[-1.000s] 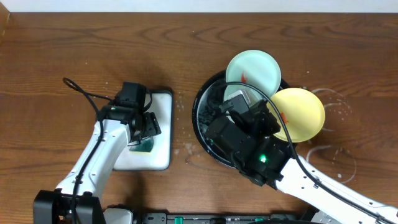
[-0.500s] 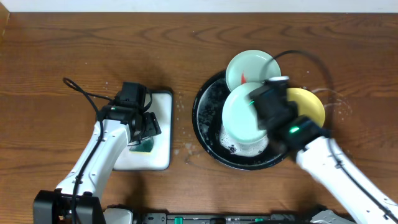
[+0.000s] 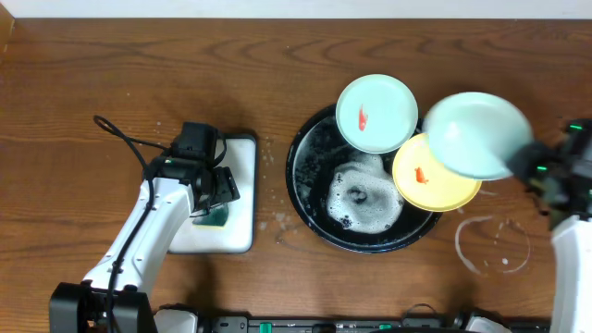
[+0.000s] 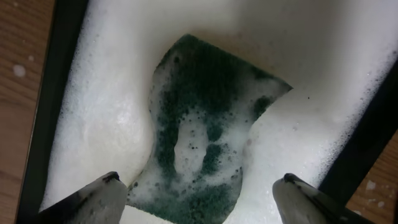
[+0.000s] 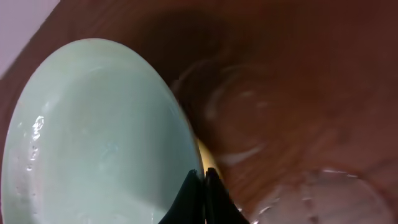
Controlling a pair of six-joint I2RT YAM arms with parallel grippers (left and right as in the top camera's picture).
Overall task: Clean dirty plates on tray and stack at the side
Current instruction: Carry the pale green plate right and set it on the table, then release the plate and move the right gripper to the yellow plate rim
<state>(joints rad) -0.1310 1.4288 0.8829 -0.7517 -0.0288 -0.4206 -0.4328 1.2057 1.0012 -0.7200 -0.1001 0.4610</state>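
My right gripper holds the clean plate (image 3: 474, 135) partly over the yellow plate (image 3: 428, 180), so it should lower it toward the right in the overhead view onto empty wood.
My right gripper (image 5: 203, 176) is shut on the rim of a clean wet mint-blue plate (image 3: 474, 135) and holds it in the air right of the black tray (image 3: 305, 199), partly over the yellow plate (image 3: 428, 180). The held plate fills the left of the right wrist view (image 5: 93, 130). The yellow plate has a red smear and leans on the tray's right rim. A second mint-blue plate (image 3: 375, 113) with a red smear rests on the tray's far rim. Soapy water lies in the tray. My left gripper (image 4: 199, 193) is open over the foamy green sponge (image 4: 205, 137).
The sponge lies in a white rectangular dark-rimmed tray (image 3: 239, 199) full of suds, left of the black tray. Water rings (image 3: 490, 245) mark the wood at the right. A black cable (image 3: 125, 139) runs along the top of the left arm.
My right arm has lifted the mint-blue plate out of the black tray and swung it right, past the yellow plate. The left arm has not moved.
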